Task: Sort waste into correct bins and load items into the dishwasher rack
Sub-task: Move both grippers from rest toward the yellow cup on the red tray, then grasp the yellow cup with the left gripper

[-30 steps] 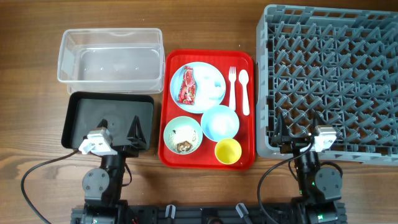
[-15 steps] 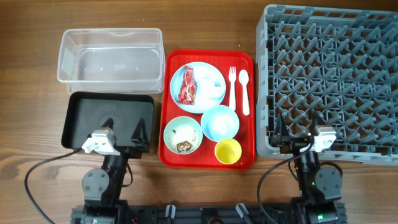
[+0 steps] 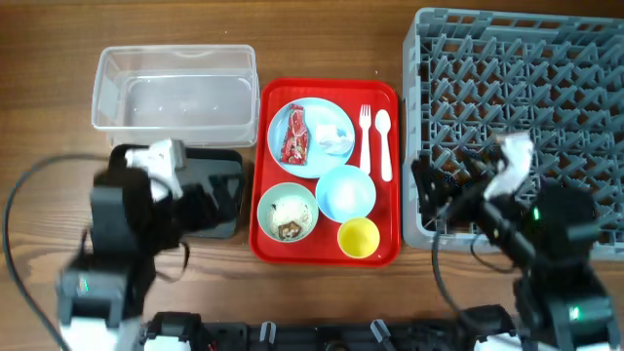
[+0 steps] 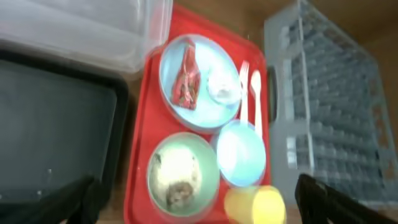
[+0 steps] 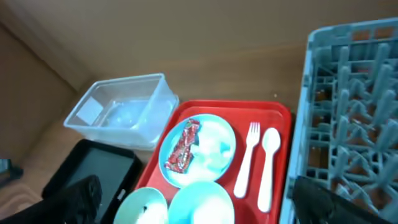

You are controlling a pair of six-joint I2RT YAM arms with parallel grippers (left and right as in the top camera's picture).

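The left gripper crosses past the green bowl (image 3: 286,212) next and lowers onto the cup's rim (image 3: 343,228). The yellow cup stands opening-up below it and to its right in the overhead view.
A red wrapper (image 3: 294,136) and a white tissue (image 3: 334,139) lie on the light blue plate (image 3: 310,109). The pale green bowl (image 3: 286,212) holds rice and brown scraps. The light blue bowl (image 3: 345,192), yellow cup (image 3: 358,237), fork (image 3: 365,136) and spoon (image 3: 382,141) lie beside them. The clear tub (image 3: 107,68) and black tray (image 3: 226,166) are at the left, the grey rack (image 3: 526,88) at the right. My left gripper (image 4: 199,186) is open and empty above the black tray. My right gripper (image 5: 196,193) is open and empty, by the rack's front left corner.
All the dishes rest on a flat red serving tray (image 3: 261,244) between the bins and the rack. My left arm (image 3: 122,229) covers part of the black tray. Bare wooden table (image 3: 322,39) shows behind the red tray.
Both arms have lifted from their rest poses at the table's front edge and swung up over the table. The left now overlaps the black tray, the right the rack's front left corner.
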